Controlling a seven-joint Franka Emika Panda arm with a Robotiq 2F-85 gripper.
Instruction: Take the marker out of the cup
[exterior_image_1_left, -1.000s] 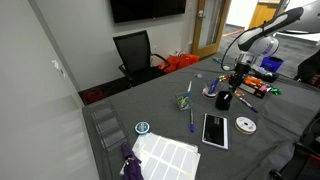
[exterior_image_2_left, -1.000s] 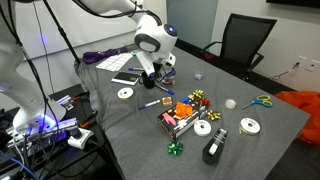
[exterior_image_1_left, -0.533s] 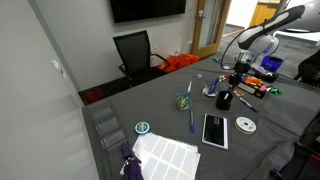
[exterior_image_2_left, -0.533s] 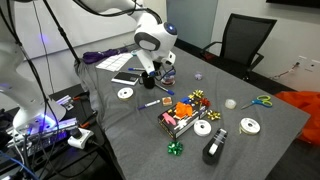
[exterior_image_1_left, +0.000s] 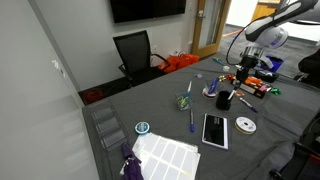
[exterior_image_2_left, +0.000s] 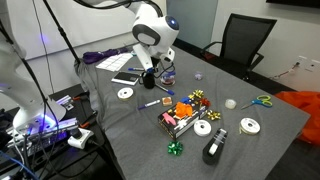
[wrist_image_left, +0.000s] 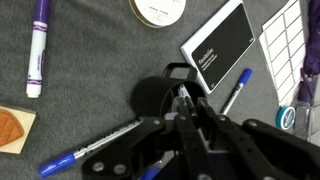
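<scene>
I will next lift the marker clear of the cup, carry it outward, lower it and release it, since the bare tabletop past the tumbler (exterior_image_2_left: 194, 80) lies outward.
The squat black cup (exterior_image_1_left: 225, 100) stands on the grey table, and it also shows in the other exterior view (exterior_image_2_left: 148, 81). In the wrist view the cup (wrist_image_left: 152, 98) lies right under my gripper (wrist_image_left: 181, 99). The fingers are pressed together on a thin marker (wrist_image_left: 182, 92), whose pale tip pokes out between them over the cup's mouth. In both exterior views my gripper (exterior_image_1_left: 239, 85) (exterior_image_2_left: 150, 71) hangs just above the cup. The pale shaft of the marker hangs below the fingers, down to the cup's mouth.
A glass tumbler with pens (exterior_image_1_left: 185, 101), a blue pen (exterior_image_1_left: 191, 122), a black tablet (exterior_image_1_left: 215, 130) and a white tape roll (exterior_image_1_left: 245, 124) lie near the cup. A purple marker (wrist_image_left: 38, 45) and loose blue pens (wrist_image_left: 236, 92) lie beside it. Orange clutter (exterior_image_2_left: 180, 110) is nearby.
The arm and wrist have risen, lifting my shut gripper up from the cup's mouth. The cup has stayed in place.
</scene>
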